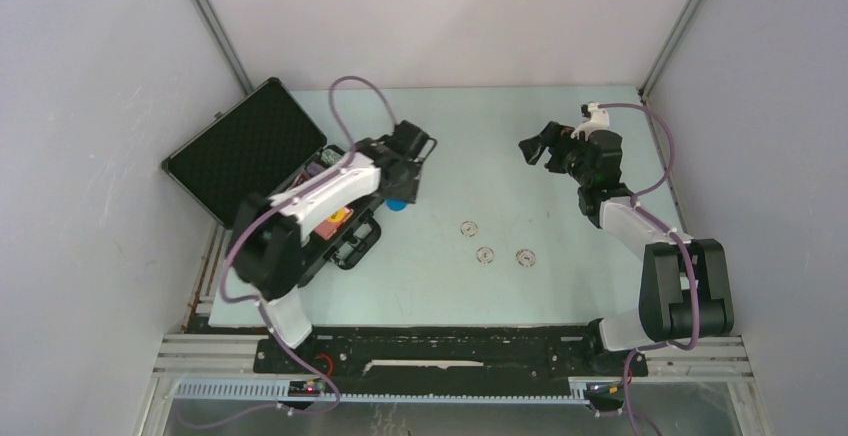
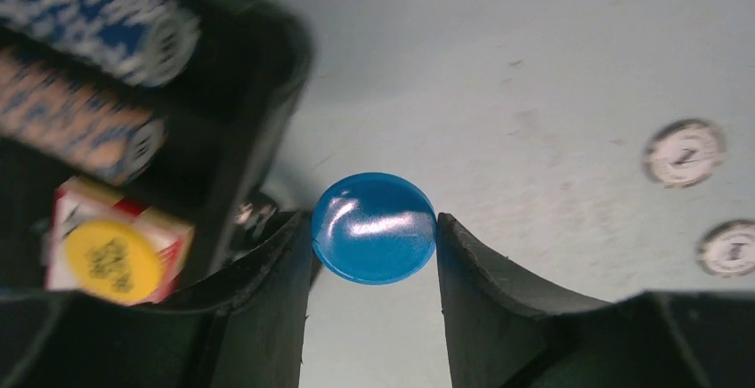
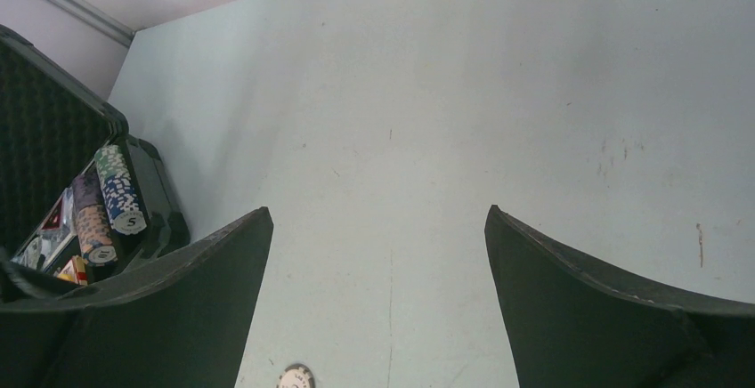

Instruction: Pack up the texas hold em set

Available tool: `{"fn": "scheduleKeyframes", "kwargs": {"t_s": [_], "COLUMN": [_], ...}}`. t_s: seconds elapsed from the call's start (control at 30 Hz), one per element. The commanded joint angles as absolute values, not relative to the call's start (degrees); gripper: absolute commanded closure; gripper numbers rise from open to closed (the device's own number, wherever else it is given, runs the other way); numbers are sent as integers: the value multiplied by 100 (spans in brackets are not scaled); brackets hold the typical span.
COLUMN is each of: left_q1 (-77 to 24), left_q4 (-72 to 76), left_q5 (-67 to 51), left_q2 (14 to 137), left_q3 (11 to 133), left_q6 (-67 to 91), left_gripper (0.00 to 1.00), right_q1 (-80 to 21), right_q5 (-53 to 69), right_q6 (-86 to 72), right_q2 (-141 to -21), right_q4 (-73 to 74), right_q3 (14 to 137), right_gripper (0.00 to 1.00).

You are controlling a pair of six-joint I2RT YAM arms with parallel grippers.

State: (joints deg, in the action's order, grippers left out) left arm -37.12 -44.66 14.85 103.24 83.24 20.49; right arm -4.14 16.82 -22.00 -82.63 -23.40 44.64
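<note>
The red card deck has room beside the yellow disc, so my left gripper will go to its left in the top view, lower and release there.
The black case lies open at the left, foam lid tilted back. Its tray holds chip rows and a red card deck with a yellow disc on top. My left gripper is shut on a blue round disc, pinched by its edges just outside the case's right rim; the top view shows this blue disc beside the case. My right gripper hovers open over the table's back right, and in its wrist view the right gripper has nothing between its fingers.
Three white round discs lie on the pale table mid-front; two of them show right of the left gripper, one white disc below the right gripper. Grey walls enclose the table on three sides.
</note>
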Motion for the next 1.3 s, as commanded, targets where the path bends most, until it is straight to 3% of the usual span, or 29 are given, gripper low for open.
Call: {"fn": "scheduleKeyframes", "kwargs": {"t_s": [0.0, 0.23, 0.4, 0.73, 1.27], "left_q1": [-3292, -2326, -1445, -780, -778], "left_q4": [-4559, -4695, -4568, -4185, -4115], "left_q5": [1907, 1939, 1503, 1152, 1142], "left_q2": [8975, 7140, 6724, 7445, 8072], "left_q3": [7330, 5715, 5124, 5312, 5729], "left_q6": [2005, 2104, 1912, 1584, 1476], "left_gripper": [61, 60, 60, 60, 58], "right_q1": [-437, -514, -549, -549, -556], "right_q5": [1603, 1598, 1579, 1563, 1634], "right_q6": [-2116, -2075, -2053, -2057, -2102], "right_q2": [-8219, -8291, -8288, -8300, -8315], "right_q4": [-2456, -2334, -2313, -2320, -2358], "right_q3": [4700, 4810, 4825, 4824, 4825], "right_gripper": [0, 0, 0, 0, 0]}}
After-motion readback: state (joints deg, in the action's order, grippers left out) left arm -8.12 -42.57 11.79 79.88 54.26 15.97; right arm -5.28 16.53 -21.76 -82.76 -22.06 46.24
